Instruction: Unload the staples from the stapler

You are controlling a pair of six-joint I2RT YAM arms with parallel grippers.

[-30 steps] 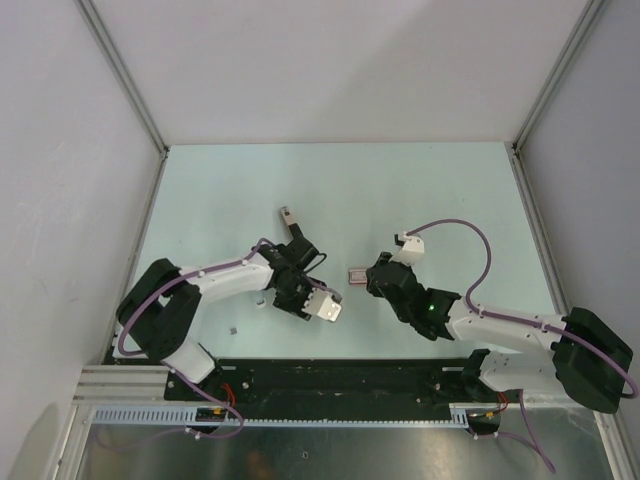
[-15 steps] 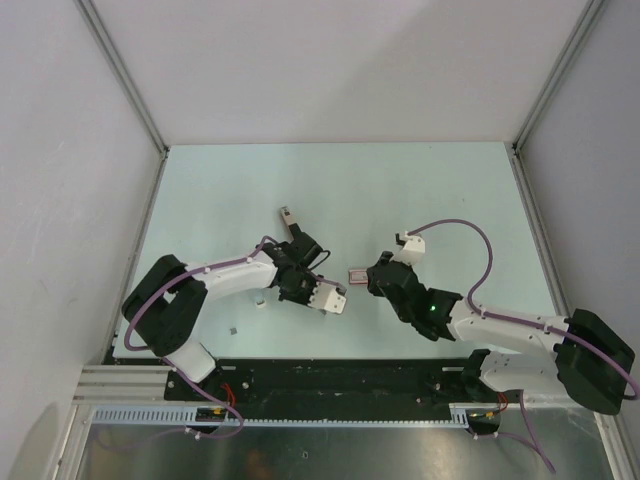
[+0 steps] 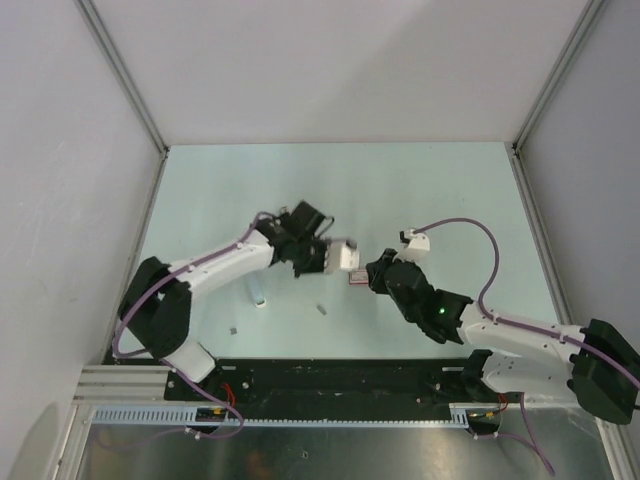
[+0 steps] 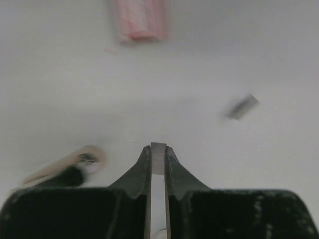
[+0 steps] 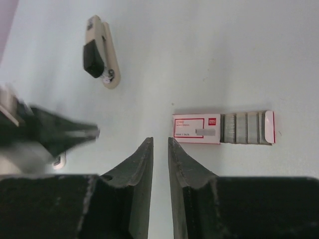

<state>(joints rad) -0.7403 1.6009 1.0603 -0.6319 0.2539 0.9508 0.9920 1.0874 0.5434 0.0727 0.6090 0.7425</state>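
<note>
I should raise my left gripper and turn it toward the right gripper's empty fingers to release the silvery staple strip, because those fingers are to the right of my left gripper in the top view.
The beige and black stapler (image 5: 99,52) lies on the table, far left in the right wrist view; it shows blurred in the left wrist view (image 4: 67,169). My left gripper (image 4: 158,149) is shut on a thin silvery staple strip (image 4: 158,153) and hangs above the table near the red-and-white box (image 3: 355,277). The box (image 5: 197,128) has its tray pulled out with staple strips (image 5: 244,128) in it. My right gripper (image 5: 160,142) is empty, jaws a narrow gap apart, over the right end of the box. A loose staple strip (image 4: 242,106) lies on the table.
A long pale-blue object with a white end (image 3: 258,296), and a tiny grey bit (image 3: 232,329), lie near the left arm. Another small strip (image 3: 321,308) lies in front of the grippers. Grey walls close in the table (image 3: 400,180) on three sides.
My left gripper has swung from the front of the table up and to the right, close to the box. A small strip now shows where it was. The right arm has barely moved.
</note>
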